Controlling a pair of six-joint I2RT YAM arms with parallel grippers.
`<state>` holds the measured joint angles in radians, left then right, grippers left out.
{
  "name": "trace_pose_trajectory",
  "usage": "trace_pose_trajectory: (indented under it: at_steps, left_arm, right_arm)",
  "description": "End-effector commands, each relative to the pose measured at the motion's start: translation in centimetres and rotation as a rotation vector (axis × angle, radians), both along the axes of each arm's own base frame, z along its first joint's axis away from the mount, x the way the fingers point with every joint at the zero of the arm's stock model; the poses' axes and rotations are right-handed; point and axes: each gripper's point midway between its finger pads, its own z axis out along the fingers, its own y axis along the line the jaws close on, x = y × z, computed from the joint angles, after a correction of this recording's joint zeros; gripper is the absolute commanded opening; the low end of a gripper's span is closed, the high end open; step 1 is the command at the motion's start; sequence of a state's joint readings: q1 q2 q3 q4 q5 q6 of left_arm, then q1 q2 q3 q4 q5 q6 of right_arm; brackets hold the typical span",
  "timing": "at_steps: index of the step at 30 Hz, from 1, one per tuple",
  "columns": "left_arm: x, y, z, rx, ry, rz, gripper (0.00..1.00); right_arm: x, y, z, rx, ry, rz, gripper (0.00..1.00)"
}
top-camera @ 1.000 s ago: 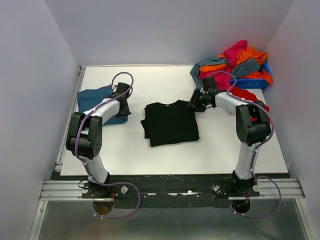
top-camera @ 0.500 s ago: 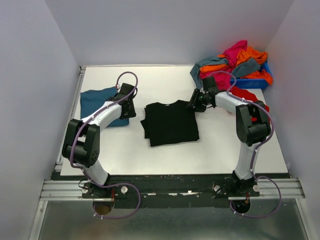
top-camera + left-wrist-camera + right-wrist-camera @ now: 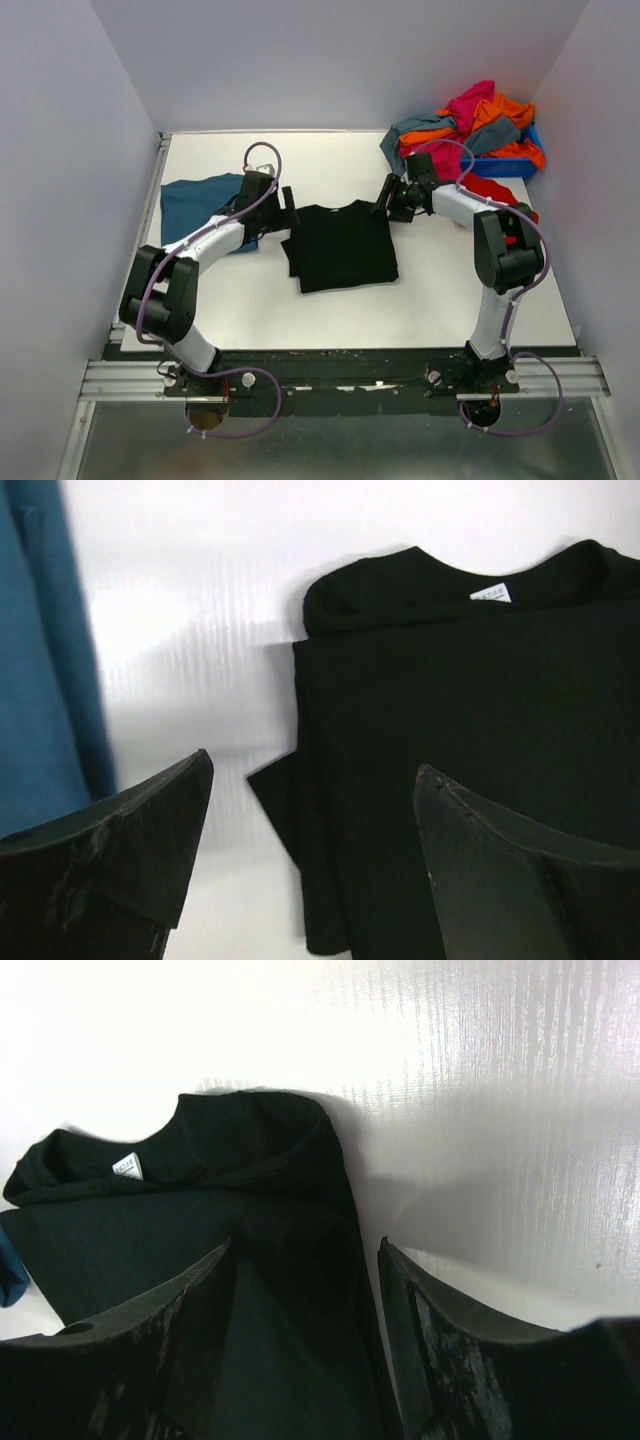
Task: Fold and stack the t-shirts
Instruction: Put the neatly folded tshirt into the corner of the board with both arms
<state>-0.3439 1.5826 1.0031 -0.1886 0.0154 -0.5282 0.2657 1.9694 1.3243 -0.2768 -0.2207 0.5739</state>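
Note:
My left gripper moves down and outward onto the black t-shirt's teal-side back corner (image 3: 299, 210) (image 3: 308, 643) next, since my right gripper straddles the opposite edge.
A folded black t-shirt (image 3: 340, 245) lies in the middle of the table, collar toward the back. My left gripper (image 3: 284, 205) hovers open at its back left corner; in the left wrist view the gripper (image 3: 312, 765) spans the shirt's left edge (image 3: 460, 730) with nothing gripped. My right gripper (image 3: 386, 207) is at the back right corner. In the right wrist view it (image 3: 305, 1245) stands open, astride the black shirt's right edge (image 3: 200, 1220). A folded teal-blue t-shirt (image 3: 198, 205) lies flat at the left.
A heap of magenta, orange and grey-blue t-shirts (image 3: 470, 125) spills over a small blue bin (image 3: 510, 165) at the back right. A red t-shirt (image 3: 497, 190) lies under the right arm. White walls close in on three sides.
My left gripper left the teal-blue shirt, swung right to the black shirt's left corner and opened wide. The right gripper stayed put and spread its jaws a little.

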Motion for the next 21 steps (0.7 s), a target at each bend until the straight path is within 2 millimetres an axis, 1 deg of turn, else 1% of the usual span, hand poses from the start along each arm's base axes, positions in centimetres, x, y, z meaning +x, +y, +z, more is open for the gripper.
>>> trace_pose_trajectory:
  at_steps: [1,3,6,10,13,16,21]
  left_arm:
    - [1.7,-2.7,-0.9,-0.11,-0.043,-0.061,0.9]
    - [1.8,-3.0,-2.0,-0.113,-0.016,-0.067,0.85]
    - [2.6,-3.3,-3.1,-0.109,0.006,-0.063,0.78]
    - [3.4,-3.4,-4.7,-0.097,0.036,-0.051,0.76]
    - [3.9,-2.9,-5.7,-0.076,0.066,-0.03,0.74]
    - [4.7,-2.4,-5.7,-0.066,0.059,-0.017,0.73]
    - [5.2,-2.5,-6.2,-0.079,0.073,-0.038,0.61]
  right_arm:
    - [1.0,-0.7,0.4,-0.01,-0.043,-0.007,0.66]
    - [1.1,-0.7,-0.2,-0.01,-0.027,-0.013,0.64]
    - [1.2,-0.8,-0.9,-0.022,0.0,-0.018,0.63]
    - [1.4,-1.3,-1.4,-0.053,0.014,-0.028,0.63]
    - [1.5,-1.6,-1.9,-0.074,0.026,-0.036,0.61]
    - [1.3,-1.4,-2.2,-0.072,0.037,-0.033,0.6]
    - [1.2,-1.5,-2.8,-0.075,0.055,-0.035,0.57]
